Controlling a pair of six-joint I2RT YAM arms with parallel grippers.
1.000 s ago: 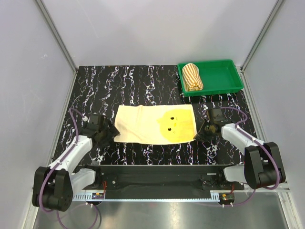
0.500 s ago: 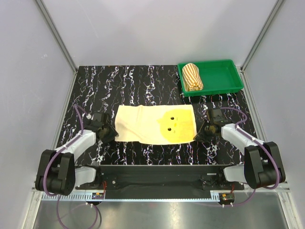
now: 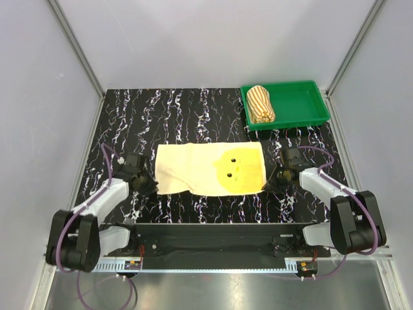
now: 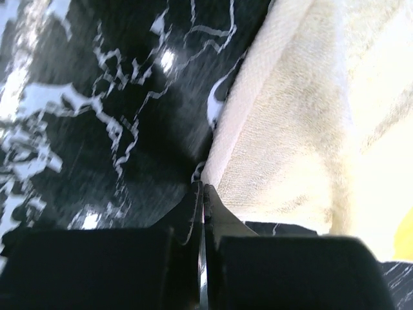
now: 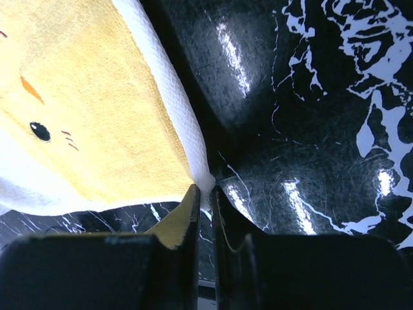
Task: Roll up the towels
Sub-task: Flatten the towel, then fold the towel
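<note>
I should lift the pinched hem with my right gripper, carry it outward to the flat yellow towel's far corner by the tray and let go there.
The yellow towel (image 3: 211, 169) lies flat in the middle of the table, a chick face printed on its right half. My left gripper (image 3: 151, 186) (image 4: 201, 188) is shut at the towel's near left corner (image 4: 284, 161). The corner touches the tips, and a sliver of cloth is pinched between them. My right gripper (image 3: 268, 185) (image 5: 207, 188) is shut on the towel's near right corner, with its white hem (image 5: 174, 110) pinched between the tips. The striped towel (image 3: 261, 103) lies rolled up in the left part of the green tray (image 3: 303, 106).
The tray stands at the table's back right corner. Black marbled tabletop (image 3: 161, 116) surrounds the yellow towel. Grey walls close in the left, back and right sides.
My left gripper has gone from wide open to shut and shifted slightly at the near left corner. The right gripper and both towels have stayed put.
</note>
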